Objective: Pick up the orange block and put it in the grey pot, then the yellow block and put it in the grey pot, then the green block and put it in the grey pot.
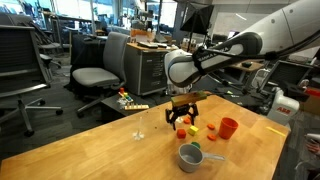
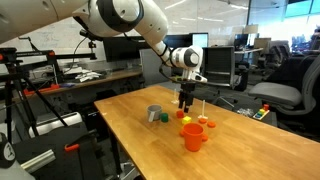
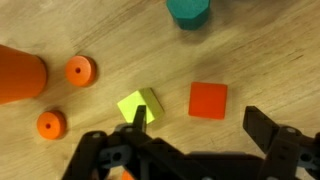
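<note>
My gripper should go down until its fingers are on both sides of the orange block [image 3: 208, 99] before it closes, because the block is below my gripper, in line with the gap.
In the wrist view the orange block [image 3: 208, 99], a flat orange-red square, lies on the wooden table just ahead of my open gripper [image 3: 200, 128], in line with the gap between the jaws. The yellow block [image 3: 139, 105] sits to its left, partly behind one fingertip [image 3: 136, 118]. A green block [image 3: 188, 10] shows at the top edge. In both exterior views the gripper [image 1: 182, 112] [image 2: 186, 104] hangs over the small blocks, holding nothing. The grey pot [image 1: 190, 156] [image 2: 154, 114] stands apart from them, with the green block [image 1: 197, 146] [image 2: 162, 117] beside it.
An orange-red cup [image 1: 228, 127] [image 2: 192, 137] [image 3: 15, 75] stands near the blocks. Two small orange discs [image 3: 80, 70] [image 3: 50, 124] lie left of the yellow block. Office chairs [image 1: 95, 75] and desks surround the wooden table [image 1: 110, 150].
</note>
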You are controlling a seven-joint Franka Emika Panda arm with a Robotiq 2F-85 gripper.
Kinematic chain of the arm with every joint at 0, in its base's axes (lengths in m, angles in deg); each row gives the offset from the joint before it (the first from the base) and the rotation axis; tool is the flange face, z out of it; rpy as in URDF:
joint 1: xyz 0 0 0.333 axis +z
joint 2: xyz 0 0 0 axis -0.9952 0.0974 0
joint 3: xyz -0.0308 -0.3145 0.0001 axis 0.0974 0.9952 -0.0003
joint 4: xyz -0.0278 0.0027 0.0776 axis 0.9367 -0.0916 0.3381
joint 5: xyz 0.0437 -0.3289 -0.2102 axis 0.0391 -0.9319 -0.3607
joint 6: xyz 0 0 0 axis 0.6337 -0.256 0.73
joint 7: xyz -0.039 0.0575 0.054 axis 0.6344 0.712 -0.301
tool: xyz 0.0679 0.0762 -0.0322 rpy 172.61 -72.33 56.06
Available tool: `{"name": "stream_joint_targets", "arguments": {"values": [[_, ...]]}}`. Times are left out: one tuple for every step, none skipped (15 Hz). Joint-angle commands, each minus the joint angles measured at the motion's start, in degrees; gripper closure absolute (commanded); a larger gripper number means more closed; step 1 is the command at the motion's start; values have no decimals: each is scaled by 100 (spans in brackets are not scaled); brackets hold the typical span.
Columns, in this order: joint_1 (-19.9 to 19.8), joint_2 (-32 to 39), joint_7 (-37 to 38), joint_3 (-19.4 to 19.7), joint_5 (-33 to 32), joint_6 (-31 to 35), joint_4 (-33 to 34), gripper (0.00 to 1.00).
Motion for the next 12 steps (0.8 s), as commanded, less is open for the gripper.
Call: {"name": "stream_joint_targets", "arguments": {"values": [[137,65,120,60,-36,78,57,0],[155,81,125,58,-35,94,55,0],[169,102,130,57,-33,109,59,0],[181,126,134,56,-32,127,54,0],[191,145,137,58,-35,141,47,0],[196,166,137,61,-38,144,44,0],[178,146,131,46,-44,166,-18,0],[171,157,125,48,-43,168,-23,0],[167,169,118,57,-52,170,-29,0],[163,181,94,71,-69,169,-34,25],[157,193,78,77,-73,170,-34,26],[152,193,80,87,-74,184,-44,35]]}}
